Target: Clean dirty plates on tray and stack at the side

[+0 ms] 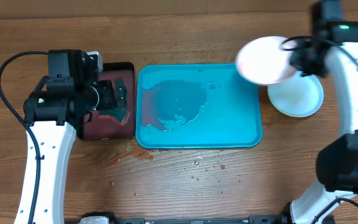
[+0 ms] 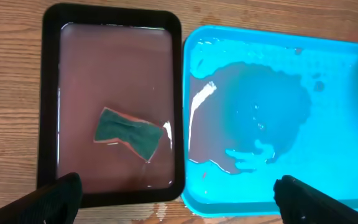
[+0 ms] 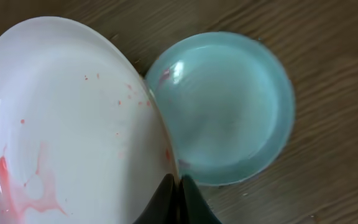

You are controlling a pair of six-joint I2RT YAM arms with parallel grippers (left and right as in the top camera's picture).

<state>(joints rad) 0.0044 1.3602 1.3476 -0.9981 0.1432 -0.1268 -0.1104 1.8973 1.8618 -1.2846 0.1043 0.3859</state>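
The white plate (image 1: pixel 266 60) goes down, back and to the right in the overhead view onto the mint plate (image 1: pixel 296 97) next, and my right gripper releases it, since it lies beside the tray.
My right gripper (image 3: pixel 178 186) is shut on the rim of the white plate (image 3: pixel 61 124), which carries faint red smears and specks. In the overhead view the white plate (image 1: pixel 266 60) hangs above the tray's far right corner. The pale mint plate (image 3: pixel 229 106) lies on the wood to the right of the tray (image 1: pixel 197 140), also in the overhead view (image 1: pixel 297 96). The turquoise tray holds a pool of water. My left gripper (image 2: pixel 176 199) is open and empty above the gap between the dark-red tray and the turquoise tray (image 2: pixel 328 174). No yellow-green plate shows.
A black-rimmed dark-red tray (image 2: pixel 51 93) holds water and a green sponge (image 2: pixel 127 132); it sits left of the turquoise tray (image 1: pixel 101 130). Water drops and reddish spills (image 1: pixel 191 165) lie on the wooden table in front of the tray.
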